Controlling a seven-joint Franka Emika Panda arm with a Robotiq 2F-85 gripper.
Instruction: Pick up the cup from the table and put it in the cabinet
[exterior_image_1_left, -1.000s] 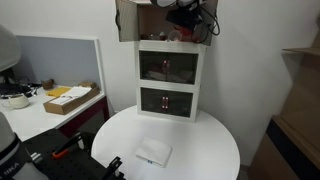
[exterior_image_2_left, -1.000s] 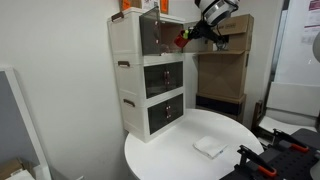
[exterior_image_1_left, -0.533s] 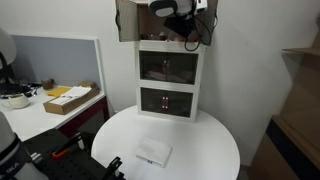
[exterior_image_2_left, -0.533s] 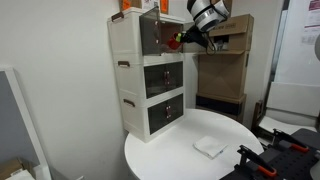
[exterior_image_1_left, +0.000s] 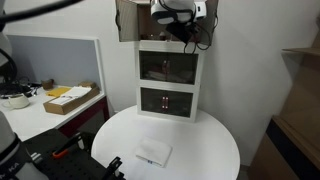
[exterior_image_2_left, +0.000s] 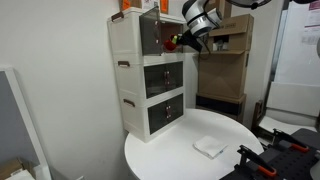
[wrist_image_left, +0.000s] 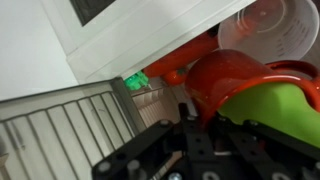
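Observation:
The cabinet's top compartment is open and the red cup is at its opening, so the gripper will next move gently outward over its shelf beside the measuring cup and let the red cup go.
My gripper is shut on the small red cup and holds it at the open top compartment of the tall white cabinet, high above the round white table. In an exterior view the gripper is in front of that top opening, beside the brownish-grey door; the cup is hard to make out there. In the wrist view the red cup with its green inside fills the space between my fingers, right below the cabinet's white frame.
A flat white square cloth lies on the table. A clear measuring cup and an orange item sit inside the top compartment. A desk with a grey partition and cardboard boxes stand nearby.
My gripper has carried the red cup sideways toward the cabinet's top opening; the cup is now at the compartment's front edge.

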